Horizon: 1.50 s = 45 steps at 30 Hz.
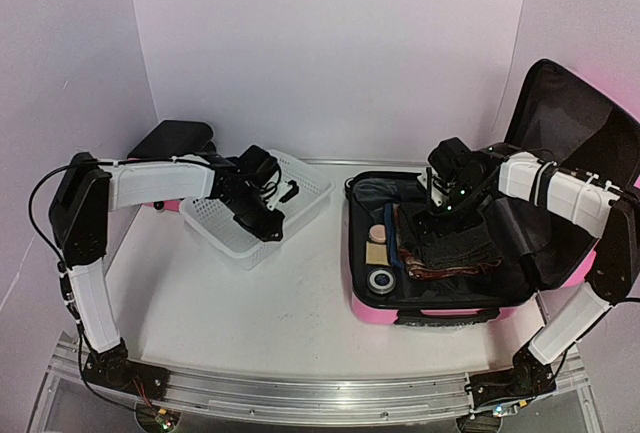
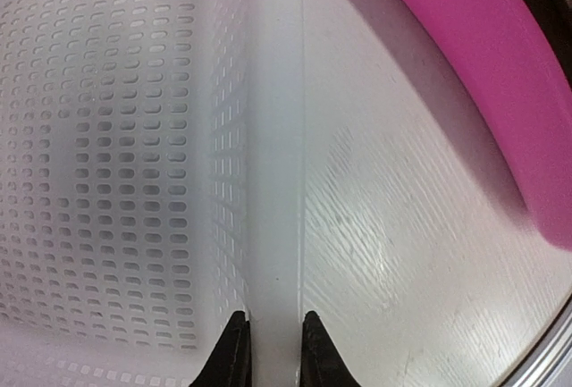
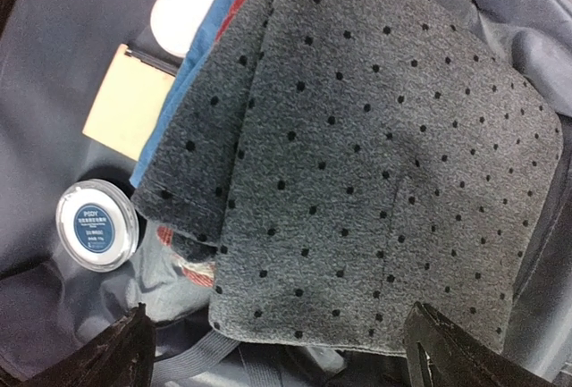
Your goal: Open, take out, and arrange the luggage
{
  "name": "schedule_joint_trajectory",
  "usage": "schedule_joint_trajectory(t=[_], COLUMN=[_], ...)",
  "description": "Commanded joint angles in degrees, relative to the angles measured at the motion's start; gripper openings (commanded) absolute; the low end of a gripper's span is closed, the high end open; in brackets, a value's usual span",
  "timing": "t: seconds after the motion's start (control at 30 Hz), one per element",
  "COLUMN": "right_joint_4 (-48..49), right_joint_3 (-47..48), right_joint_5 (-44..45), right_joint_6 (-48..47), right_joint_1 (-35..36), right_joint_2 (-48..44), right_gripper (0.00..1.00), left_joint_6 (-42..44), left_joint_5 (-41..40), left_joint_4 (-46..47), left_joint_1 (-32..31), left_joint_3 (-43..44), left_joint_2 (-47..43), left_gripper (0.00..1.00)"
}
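The basket [image 2: 107,181] is held by its near rim in my left gripper and crowds the drawer unit, so it needs to move back and to the left in the top view next.
The pink luggage [image 1: 372,313] lies open at the right, its lid [image 1: 575,118] propped up and black lining showing. Inside lie a folded grey dotted cloth [image 3: 375,137] on blue and red fabrics, a round tin [image 3: 96,224], a tan pad [image 3: 132,101] and a white disc [image 3: 183,13]. My right gripper [image 3: 277,351] hovers open just above the grey cloth's near edge; it also shows in the top view [image 1: 437,205]. My left gripper [image 2: 273,351] is closed on the rim of the white mesh basket [image 2: 107,181], at the basket's right side in the top view [image 1: 270,215].
The basket [image 1: 215,215] sits left of centre, tilted toward the suitcase, whose pink shell [image 2: 483,56] is close to its right. A black case [image 1: 175,140] stands behind the left arm. White walls enclose the table; a metal rail runs along the near edge.
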Motion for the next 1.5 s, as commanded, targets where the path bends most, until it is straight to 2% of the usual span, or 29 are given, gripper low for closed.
schedule_joint_trajectory(t=[0.0, 0.2, 0.23, 0.3, 0.33, 0.47, 0.57, 0.7, 0.83, 0.93, 1.07, 1.23, 1.4, 1.47], right_joint_4=[1.2, 1.2, 1.2, 1.2, 1.3, 0.9, -0.5, -1.5, -1.9, -2.1, -2.1, -2.1, -2.1, -2.1], right_joint_3=[1.1, 0.5, 0.4, 0.2, 0.3, 1.5, 3.3, 4.3, 4.1, 3.4, 2.6, 2.5, 3.5, 3.9], right_joint_5=[-1.8, -6.9, -7.3, -8.2, -8.5, -7.0, -3.8, -4.2, -3.8, -2.9, -2.1, -1.0, -0.4, 0.3], right_joint_6=[1.3, 2.7, 3.3, 4.4, 5.0, 8.2, 12.8, 15.2, 15.6, 15.3, 14.7, 13.9, 13.1, 12.8], right_joint_1=[-0.2, -0.2, -0.2, -0.2, -0.2, -0.2, -0.1, -0.2, -0.1, -0.2, -0.2, -0.2, -0.2, -0.2], right_joint_2=[-1.6, -1.4, -1.4, -1.5, -1.4, -0.3, 1.0, 1.5, 0.5, -1.0, -2.3, -2.3, -1.6, -1.2], right_gripper=[0.98, 0.98, 0.98, 0.98, 0.98, 0.98, 0.98, 0.98, 0.98, 0.98, 0.98, 0.98, 0.98, 0.98], left_joint_6=[2.2, 2.2, 2.0, 1.3, 1.0, -0.6, -4.3, -14.5, -27.9, -33.1, -34.7, -37.5, -36.0, -34.4], left_joint_5=[3.8, 7.8, 8.5, 9.2, 9.7, 9.8, 9.0, 5.3, 6.0, 5.5, -0.2, -4.7, 1.2, 4.1], left_joint_4=[-0.5, 3.8, 4.2, 4.6, 4.7, 5.6, 8.7, 11.0, 15.3, 16.7, 16.3, 15.4, 15.7, 16.0], left_joint_1=[-1.9, -3.5, -3.9, -5.0, -5.3, -5.6, -5.5, -4.4, -1.1, 0.1, 0.2, 0.1, -1.0, -1.8], left_joint_3=[-11.2, -28.3, -30.6, -34.4, -35.4, -34.5, -30.0, -19.7, -10.6, -2.8, 5.8, 11.3, 14.7, 15.0], left_joint_2=[-9.7, -25.3, -27.5, -32.2, -33.7, -37.1, -36.1, -28.7, -18.3, -9.8, -1.3, 6.2, 10.5, 11.1], left_gripper=[0.00, 0.00, 0.03, 0.24, 0.31, 0.76, 0.88, 0.93, 0.94, 0.95, 0.96, 0.95, 0.93, 0.86])
